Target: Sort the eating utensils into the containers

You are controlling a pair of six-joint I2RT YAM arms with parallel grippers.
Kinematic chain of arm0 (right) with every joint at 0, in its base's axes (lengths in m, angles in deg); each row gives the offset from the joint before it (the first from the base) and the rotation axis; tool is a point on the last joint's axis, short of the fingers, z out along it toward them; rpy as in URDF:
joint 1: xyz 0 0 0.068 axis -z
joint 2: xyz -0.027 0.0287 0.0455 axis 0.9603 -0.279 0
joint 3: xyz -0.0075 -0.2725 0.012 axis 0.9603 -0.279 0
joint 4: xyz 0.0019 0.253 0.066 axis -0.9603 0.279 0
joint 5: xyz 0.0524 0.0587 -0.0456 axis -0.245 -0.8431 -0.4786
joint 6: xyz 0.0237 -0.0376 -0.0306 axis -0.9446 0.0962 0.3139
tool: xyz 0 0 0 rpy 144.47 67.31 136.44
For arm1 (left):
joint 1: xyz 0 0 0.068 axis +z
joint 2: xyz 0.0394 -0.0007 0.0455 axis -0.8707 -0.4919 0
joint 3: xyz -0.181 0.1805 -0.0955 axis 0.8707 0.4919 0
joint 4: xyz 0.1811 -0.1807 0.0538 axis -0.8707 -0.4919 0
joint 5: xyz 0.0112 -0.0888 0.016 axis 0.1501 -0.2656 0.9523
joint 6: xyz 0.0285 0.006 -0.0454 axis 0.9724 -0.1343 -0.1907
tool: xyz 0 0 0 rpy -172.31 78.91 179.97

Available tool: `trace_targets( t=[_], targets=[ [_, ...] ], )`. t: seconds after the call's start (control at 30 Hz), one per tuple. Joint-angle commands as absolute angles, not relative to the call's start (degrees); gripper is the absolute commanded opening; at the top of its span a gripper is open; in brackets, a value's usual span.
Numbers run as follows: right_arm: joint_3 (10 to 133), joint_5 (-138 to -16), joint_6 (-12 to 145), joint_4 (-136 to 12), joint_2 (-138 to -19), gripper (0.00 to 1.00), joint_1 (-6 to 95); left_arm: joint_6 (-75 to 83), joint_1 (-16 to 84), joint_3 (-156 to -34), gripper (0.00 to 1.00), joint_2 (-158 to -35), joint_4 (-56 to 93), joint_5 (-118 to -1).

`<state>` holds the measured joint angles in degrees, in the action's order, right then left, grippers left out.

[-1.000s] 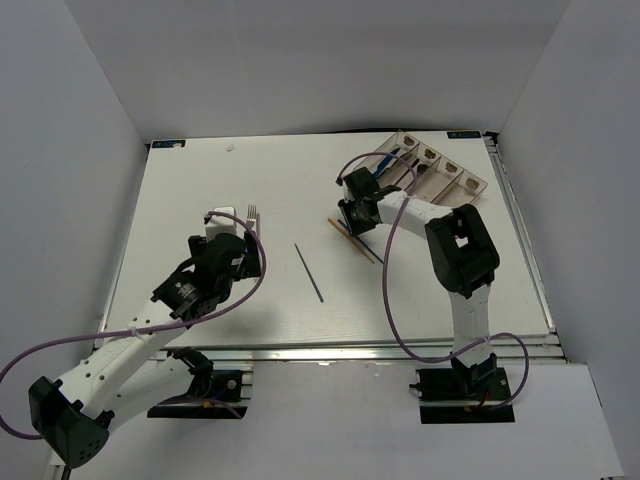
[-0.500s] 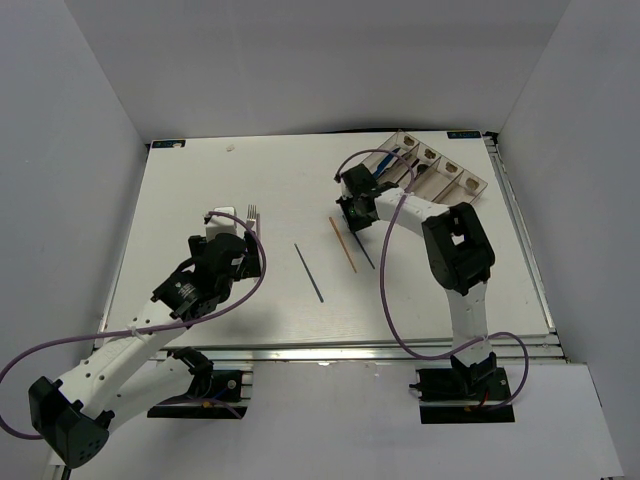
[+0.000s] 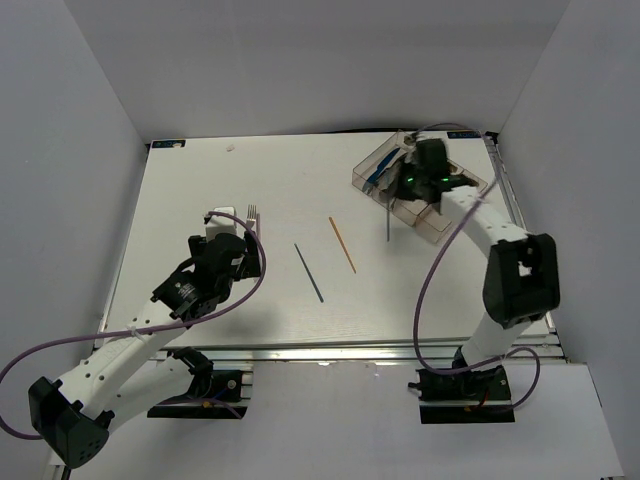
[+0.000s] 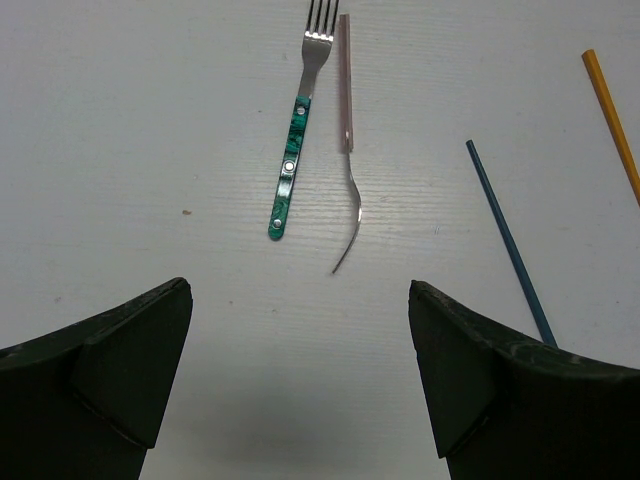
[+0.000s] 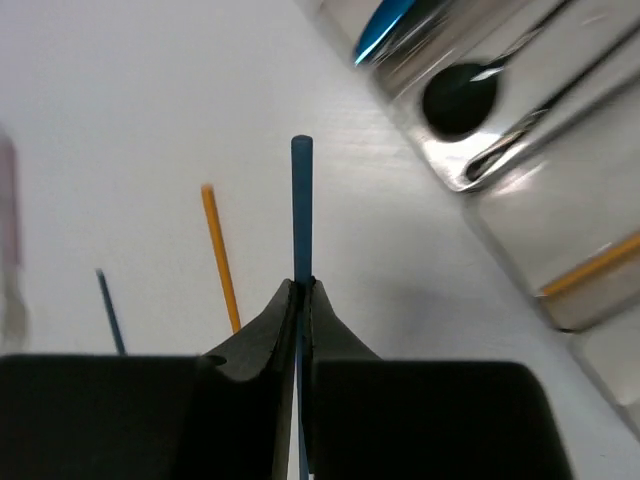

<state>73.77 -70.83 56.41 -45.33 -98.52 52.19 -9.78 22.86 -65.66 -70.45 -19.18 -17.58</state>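
My right gripper will next swing to the right in the top view, turn, and let go over the orange chopstick's compartment point(image 3: 422, 213) point(image 5: 598, 264), because a chopstick is already lying there.
My right gripper point(image 5: 302, 285) is shut on a dark blue chopstick point(image 5: 301, 200), held above the table beside the containers point(image 5: 520, 150). In the top view that gripper point(image 3: 392, 198) hangs at the near left edge of the containers with the chopstick point(image 3: 388, 222) pointing down. The containers hold a black spoon point(image 5: 460, 100), a blue handle point(image 5: 385, 25) and an orange chopstick point(image 5: 590, 265). My left gripper point(image 4: 297, 300) stands open over bare table, just short of a teal-handled fork point(image 4: 290, 180) and a slim pale-handled silver utensil point(image 4: 345, 90). An orange chopstick point(image 3: 342, 244) and a second dark chopstick point(image 3: 309, 272) lie mid-table.
White walls close in the table point(image 3: 200, 180) on the left, back and right. The right arm's purple cable point(image 3: 425, 290) loops over the table's right part. A metal rail point(image 3: 350, 350) runs along the near edge.
My right gripper shut on the dark chopstick next to the orange one, lifted it and carried it right to the containers. The left arm stayed still.
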Motion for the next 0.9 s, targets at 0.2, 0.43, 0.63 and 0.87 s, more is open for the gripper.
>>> trace_targets(
  t=[0.2,0.43,0.63,0.87],
  targets=[
    [72.6,-72.1,25.9,-60.8,-99.9,0.0,76.0,-9.5,22.7,-66.1,0.98,-69.3,-18.6,-17.4],
    [82.0,-74.0,25.0,-58.4,-109.4,0.0,80.6,-9.6,22.7,-66.1,0.98,-69.3,-18.4,-17.2],
    [84.9,-75.3,25.2,-57.6,-113.1,0.0,80.7,-9.5,22.7,-66.2,0.98,-69.8,-18.6,-17.2],
    [85.1,-76.0,24.9,-56.7,-114.6,0.1,80.8,-9.5,22.7,-66.2,0.98,-69.6,-18.5,-17.4]
  ],
)
